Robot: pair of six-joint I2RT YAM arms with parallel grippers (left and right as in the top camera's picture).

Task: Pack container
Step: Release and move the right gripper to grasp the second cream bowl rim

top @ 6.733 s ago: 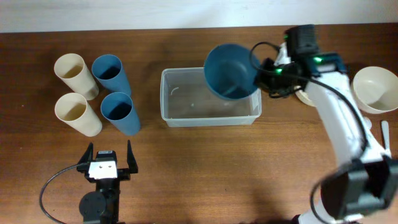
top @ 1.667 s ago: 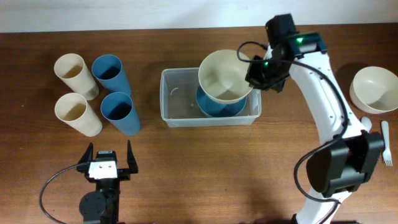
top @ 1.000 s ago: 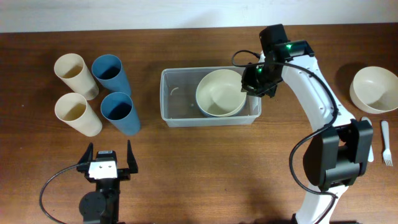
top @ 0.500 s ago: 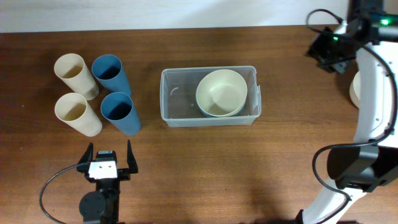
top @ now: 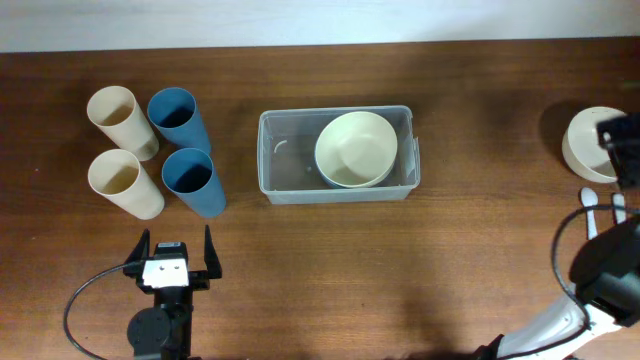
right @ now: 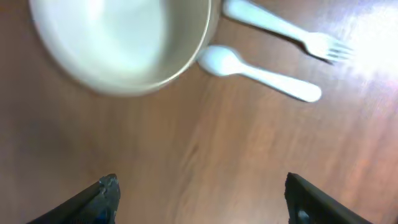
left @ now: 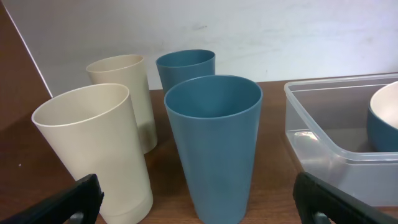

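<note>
The second cream bowl is still outside the clear container [top: 285, 160]. My right gripper needs to go down toward it next, with its open fingers coming over the bowl's rim [top: 599, 179] beside the spoon.
The clear container [top: 285, 160] sits mid-table with a cream bowl [top: 356, 148] inside it at the right end. A blue bowl [left: 382, 127] shows under the cream one in the left wrist view, beside the container wall [left: 323, 124]. My right gripper [right: 202, 199] stands open and empty over bare wood at the table's far right, next to a second cream bowl [right: 121, 43] [top: 585, 140]. My left gripper [top: 172, 262] is open near the front left edge. Its fingers are short of a blue cup [left: 213, 143].
Two cream cups [top: 118, 118] [top: 122, 180] and two blue cups [top: 178, 115] [top: 190, 180] stand at the left. A white spoon [right: 258, 71] and a white fork [right: 286, 28] lie beside the right-hand bowl. The right arm's body [top: 620, 150] overhangs the right table edge.
The right gripper has let go of the cream bowl in the container, opened, and swung to the far right beside the other cream bowl. The left arm has not moved.
</note>
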